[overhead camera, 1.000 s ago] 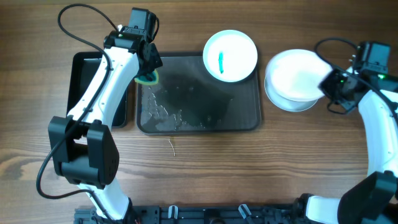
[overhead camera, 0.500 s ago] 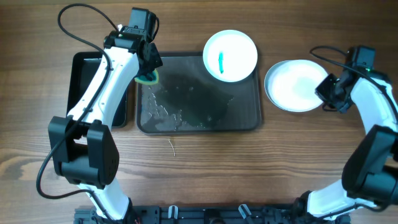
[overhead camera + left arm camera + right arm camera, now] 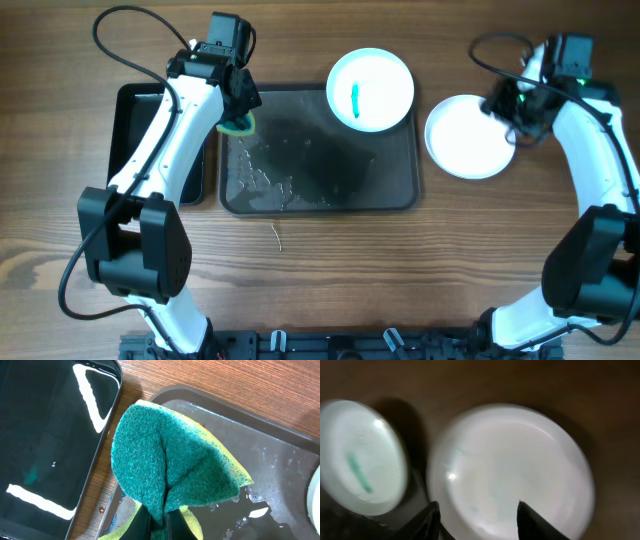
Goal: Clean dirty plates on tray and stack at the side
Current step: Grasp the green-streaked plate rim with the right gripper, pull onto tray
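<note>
I will next move my right gripper past the clean plate and down onto the rim facing it of the plate on the tray, since that plate has a green smear.
A white plate (image 3: 370, 90) with a green smear rests on the far right corner of the dark wet tray (image 3: 320, 185); it also shows in the right wrist view (image 3: 360, 472). A clean white plate (image 3: 465, 140) lies on the table right of the tray, large in the right wrist view (image 3: 515, 470). My left gripper (image 3: 238, 118) is shut on a green-and-yellow sponge (image 3: 175, 470), held over the tray's far left corner (image 3: 280, 455). My right gripper (image 3: 505, 105) is open and empty above the clean plate's far right rim (image 3: 480, 520).
A black water-filled pan (image 3: 160, 140) sits left of the tray, also in the left wrist view (image 3: 45, 445). Water drops lie on the tray's left half. A small thread (image 3: 277, 237) lies on the table in front of the tray.
My right gripper let go of the clean plate, which now lies flat on the table, and moved down and toward the far side. The left arm has not moved.
</note>
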`<state>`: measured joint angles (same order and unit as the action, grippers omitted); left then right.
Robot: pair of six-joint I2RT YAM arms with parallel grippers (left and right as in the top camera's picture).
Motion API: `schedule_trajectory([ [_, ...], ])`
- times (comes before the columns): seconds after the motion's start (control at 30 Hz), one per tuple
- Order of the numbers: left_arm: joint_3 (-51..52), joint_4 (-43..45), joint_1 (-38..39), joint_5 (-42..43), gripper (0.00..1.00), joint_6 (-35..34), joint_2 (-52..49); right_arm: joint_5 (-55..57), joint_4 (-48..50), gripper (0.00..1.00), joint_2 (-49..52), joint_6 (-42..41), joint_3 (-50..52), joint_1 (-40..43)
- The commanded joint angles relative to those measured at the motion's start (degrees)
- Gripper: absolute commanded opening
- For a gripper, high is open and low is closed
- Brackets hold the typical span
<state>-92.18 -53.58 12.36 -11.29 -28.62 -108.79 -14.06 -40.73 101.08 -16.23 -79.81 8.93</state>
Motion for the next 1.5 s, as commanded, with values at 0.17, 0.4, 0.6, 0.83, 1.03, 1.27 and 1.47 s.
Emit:
schedule_trajectory([
  [0.17,0.48,0.22,0.17,-0.04,0.04,-0.11,-0.13,-6.4,10.97,0.5,9.79,4.17,-5.64,-12.13],
  [0.4,0.48,0.2,0.17,-0.07,0.04,-0.11,-0.13,3.54,17.42,0.48,18.12,4.39,-7.61,-16.39],
  [0.6,0.48,0.17,0.15,-0.07,0.04,-0.09,-0.13,6.84,17.97,0.45,21.35,7.3,-7.61,-16.37],
  [0.83,0.48,0.2,0.15,-0.07,0.04,-0.11,-0.13,6.82,19.54,0.4,23.02,8.7,-7.56,-16.39],
  [1.03,0.48,0.17,0.17,-0.07,0.04,-0.11,-0.13,6.8,20.17,0.19,23.23,8.59,-7.56,-16.39],
  [1.27,0.48,0.17,0.17,-0.04,0.04,-0.11,-0.13,4.79,19.3,0.04,23.21,8.5,-7.56,-16.59],
  [1.47,0.48,0.15,0.17,-0.04,0.04,-0.11,-0.13,1.18,12.83,0.04,20.87,4.39,-7.58,-19.21],
])
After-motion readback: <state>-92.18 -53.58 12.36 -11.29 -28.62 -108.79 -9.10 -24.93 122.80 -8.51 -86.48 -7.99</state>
